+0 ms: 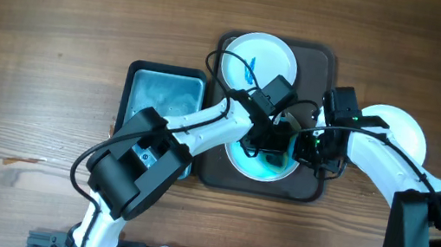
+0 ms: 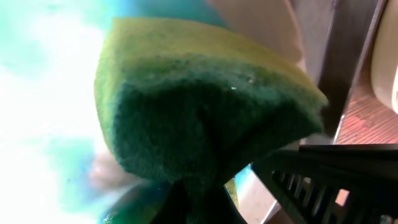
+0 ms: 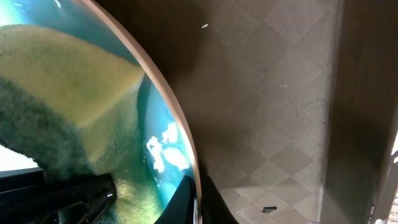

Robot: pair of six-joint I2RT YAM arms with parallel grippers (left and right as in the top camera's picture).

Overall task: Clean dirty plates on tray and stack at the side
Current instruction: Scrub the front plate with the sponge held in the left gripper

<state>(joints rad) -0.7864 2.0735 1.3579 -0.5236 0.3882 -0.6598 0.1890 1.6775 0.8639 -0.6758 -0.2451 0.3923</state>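
Next, my left gripper should rise to clear the rim of the basin point(image 1: 161, 97), cross left in the overhead view, where it lies, and release the sponge inside.
The dark brown tray point(image 1: 327, 69) holds two white plates. The far plate point(image 1: 269, 61) has a blue smear at its centre. The near plate point(image 1: 266, 170) is smeared teal all over. My left gripper point(image 1: 267, 145) is shut on a green and yellow sponge point(image 2: 199, 106) and presses it on the near plate. My right gripper point(image 1: 307, 151) is shut on that plate's right rim point(image 3: 169, 115), with one finger on each side point(image 3: 198, 200). The sponge also shows in the right wrist view point(image 3: 68, 93). A third white plate point(image 1: 404, 126) lies on the table right of the tray, partly under my right arm.
A blue-lined rectangular basin point(image 1: 159, 97) stands just left of the tray, with my left arm crossing over its near right corner. The tray's patterned floor point(image 3: 273, 93) shows beside the plate. The wooden table point(image 1: 40, 44) spreads around.
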